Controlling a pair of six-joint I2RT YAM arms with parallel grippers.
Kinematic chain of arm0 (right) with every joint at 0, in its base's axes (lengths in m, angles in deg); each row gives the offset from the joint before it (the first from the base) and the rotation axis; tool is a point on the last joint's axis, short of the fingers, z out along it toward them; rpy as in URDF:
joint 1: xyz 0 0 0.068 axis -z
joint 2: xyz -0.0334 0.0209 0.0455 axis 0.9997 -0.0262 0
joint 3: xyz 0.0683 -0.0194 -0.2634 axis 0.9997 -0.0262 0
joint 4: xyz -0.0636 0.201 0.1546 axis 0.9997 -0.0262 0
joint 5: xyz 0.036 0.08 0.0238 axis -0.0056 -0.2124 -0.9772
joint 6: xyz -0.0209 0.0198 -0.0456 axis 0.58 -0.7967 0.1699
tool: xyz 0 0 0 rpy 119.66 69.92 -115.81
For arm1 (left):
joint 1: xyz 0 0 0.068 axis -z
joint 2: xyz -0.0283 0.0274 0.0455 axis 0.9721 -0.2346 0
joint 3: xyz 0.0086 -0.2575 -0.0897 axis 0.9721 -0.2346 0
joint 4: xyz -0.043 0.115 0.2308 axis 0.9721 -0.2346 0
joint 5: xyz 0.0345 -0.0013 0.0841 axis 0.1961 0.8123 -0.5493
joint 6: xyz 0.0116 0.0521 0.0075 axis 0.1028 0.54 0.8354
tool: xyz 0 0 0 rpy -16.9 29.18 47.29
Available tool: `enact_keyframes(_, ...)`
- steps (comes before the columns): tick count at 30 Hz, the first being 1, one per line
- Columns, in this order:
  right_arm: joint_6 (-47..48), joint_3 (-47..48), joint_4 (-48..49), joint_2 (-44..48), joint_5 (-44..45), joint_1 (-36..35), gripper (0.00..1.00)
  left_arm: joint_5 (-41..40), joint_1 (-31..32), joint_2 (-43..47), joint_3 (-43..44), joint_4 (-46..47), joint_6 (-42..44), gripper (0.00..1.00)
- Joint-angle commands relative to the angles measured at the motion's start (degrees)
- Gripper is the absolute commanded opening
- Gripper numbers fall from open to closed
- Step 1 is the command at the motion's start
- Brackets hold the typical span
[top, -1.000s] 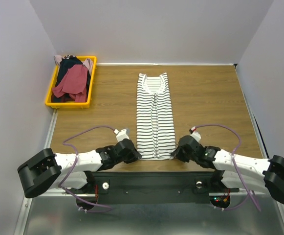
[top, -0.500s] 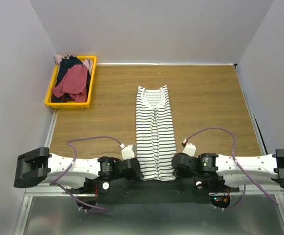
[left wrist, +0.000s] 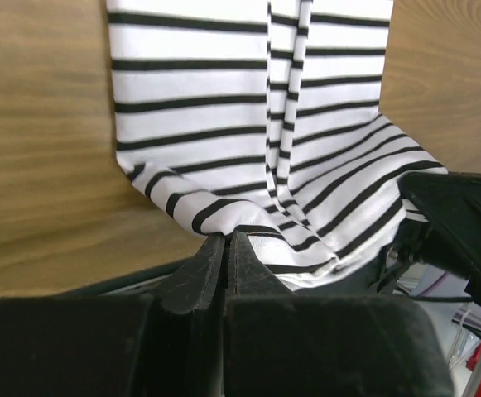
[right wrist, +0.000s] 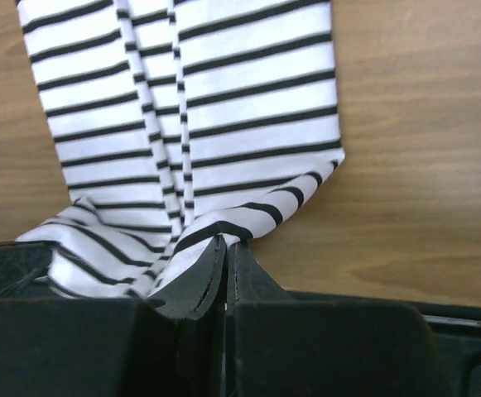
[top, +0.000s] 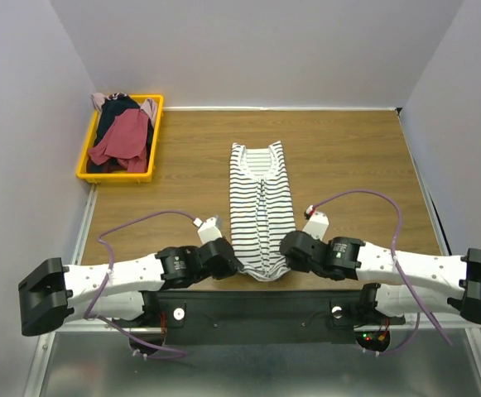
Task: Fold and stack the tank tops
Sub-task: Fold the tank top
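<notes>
The tank top's hem goes outward next, onto the stripes just short of the neckline (top: 247, 184); my left gripper will release it there, folding up about the lower third of the long folded tank top.
A white tank top with thin black stripes (top: 261, 198) lies lengthwise in the middle of the table, folded into a narrow strip with its neck at the far end. My left gripper (top: 228, 263) is shut on its near left hem corner (left wrist: 223, 223), the cloth pinched between the jaw tips (left wrist: 226, 240). At the near right corner (right wrist: 240, 222) my right gripper (top: 288, 250) is shut on the cloth as well (right wrist: 226, 244). The near hem is lifted and bunched between the two grippers. More tank tops (top: 122, 136), dark red, navy and pale pink, are piled in a yellow bin.
The yellow bin (top: 87, 157) stands at the far left corner of the wooden table (top: 348, 165). A black rail (top: 257, 308) runs along the near edge beneath both arms. Purple cables (top: 364, 203) loop over each forearm. Grey walls close in on three sides.
Both grippers pulled the striped top toward the near edge, then moved forward and inward again with the hem held. The near hem now rises bunched between them.
</notes>
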Motion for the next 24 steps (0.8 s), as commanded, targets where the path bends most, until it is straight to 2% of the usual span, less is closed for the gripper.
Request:
enact_keyframes(1, 7.07, 3.76, 0.63, -2.33, 3.64, 5.29, 0.00, -0.38, -4.46, 0.39, 3.32, 1.55, 6.95, 0.00)
enact_keyframes(4, 13.21, 5.51, 3.70, -4.17, 2.67, 9.60, 0.00, 0.06, -9.55, -0.66, 5.16, 2.26, 10.91, 0.00)
enact_keyframes(11, 21.92, 10.08, 10.82, -9.97, -0.14, 18.05, 0.01, 2.52, -17.12, -4.97, 8.59, 6.30, 18.38, 0.00)
enact_keyframes(18, 27.55, 14.74, 16.71, -16.83, -3.13, 25.16, 0.01, 5.50, -24.67, -12.16, 12.81, 10.70, 24.36, 0.00)
enact_keyframes(24, 29.93, 17.02, 20.58, -20.09, -5.42, 29.56, 0.01, 7.18, -28.37, -16.13, 15.45, 14.56, 26.82, 0.00)
